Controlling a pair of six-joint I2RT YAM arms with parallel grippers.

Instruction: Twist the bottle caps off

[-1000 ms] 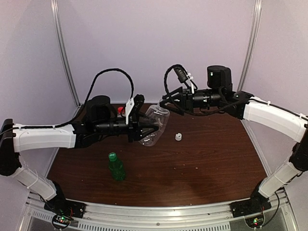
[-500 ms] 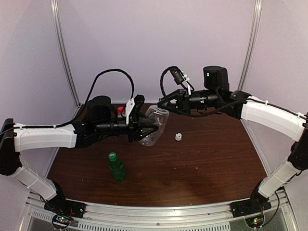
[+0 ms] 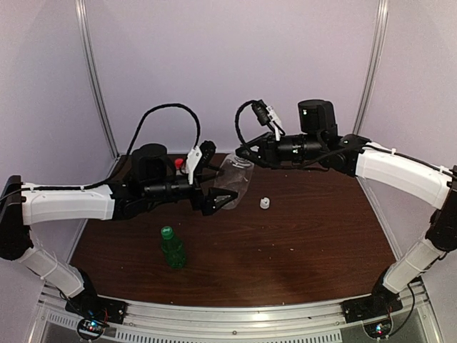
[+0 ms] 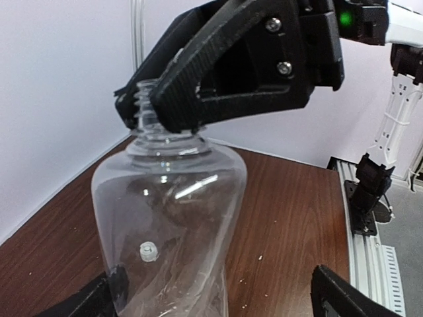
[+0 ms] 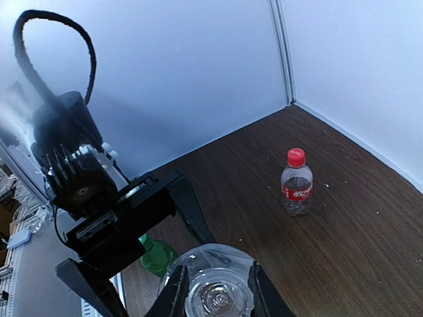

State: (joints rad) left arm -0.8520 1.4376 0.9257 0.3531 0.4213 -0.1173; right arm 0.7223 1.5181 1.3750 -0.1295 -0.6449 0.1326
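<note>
The bottle's threads are already bare, so the robot's right gripper needs to lower the tilted clear bottle upright onto the tabletop beside the white cap (image 3: 265, 203) next and let go of the neck.
The wide clear bottle (image 3: 236, 179) hangs tilted over the table with its threaded neck (image 4: 149, 99) bare. My right gripper (image 3: 245, 154) is shut on that neck, its fingers (image 5: 174, 295) on either side of the mouth. My left gripper (image 3: 223, 200) stands open around the bottle's lower body (image 4: 165, 218); the far finger (image 4: 344, 294) is well clear of it. The white cap (image 3: 265, 203) lies loose on the table. Near the front left stands the green bottle (image 3: 172, 250) with its green cap (image 3: 166, 231) on. The red-capped bottle (image 5: 297, 183) stands by the back wall.
The dark wooden table (image 3: 314, 243) ends in a metal rail (image 3: 235, 314) at the near edge. Grey walls close the back and sides. The left arm's black cable (image 3: 161, 114) loops above its wrist, close to the red-capped bottle (image 3: 177, 163).
My left gripper has opened and let go of the clear bottle's body. My right gripper has shut on the bottle's neck and shifted slightly down and left.
</note>
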